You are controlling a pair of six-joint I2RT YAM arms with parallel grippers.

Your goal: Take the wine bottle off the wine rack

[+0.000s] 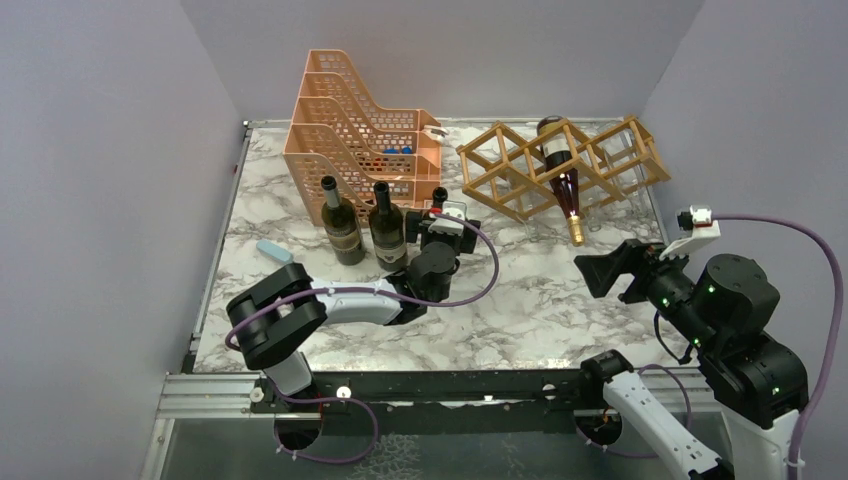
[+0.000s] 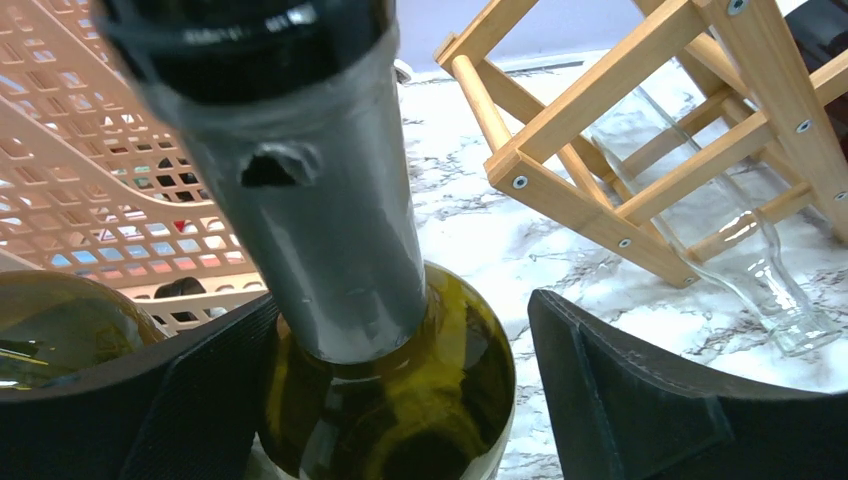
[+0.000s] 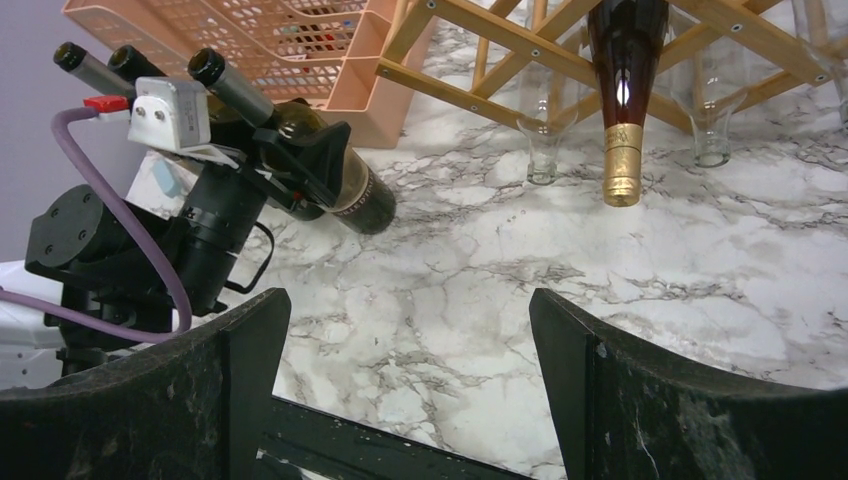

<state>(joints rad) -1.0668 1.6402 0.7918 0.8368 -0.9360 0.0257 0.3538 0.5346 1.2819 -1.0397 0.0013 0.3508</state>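
Note:
The bottle's dark red neck (image 1: 567, 192) (image 3: 626, 95) sticks out from the rack, outward of my right gripper and below it. My right gripper should move outward and down next, so that its fingers are on both sides of the neck.
The light wooden wine rack (image 1: 520, 170) stands at the back right. A dark red wine bottle (image 1: 565, 180) with a gold foil neck lies in it, neck pointing down toward me, also clear in the right wrist view (image 3: 625, 90). My left gripper (image 1: 440, 228) stands open around an upright green wine bottle (image 2: 430, 380) on the table beside the rack's left end. Its left finger (image 2: 200, 390) touches the glass and the right finger (image 2: 620, 390) is apart from it. My right gripper (image 3: 408, 300) hovers open and empty in front of the rack.
Two more green bottles (image 1: 342, 225) (image 1: 386, 225) stand left of the held-around one, before an orange perforated organizer (image 1: 350, 130). Clear glass bottles (image 2: 770, 290) lie in the rack. A small blue block (image 1: 272, 249) lies at the left.

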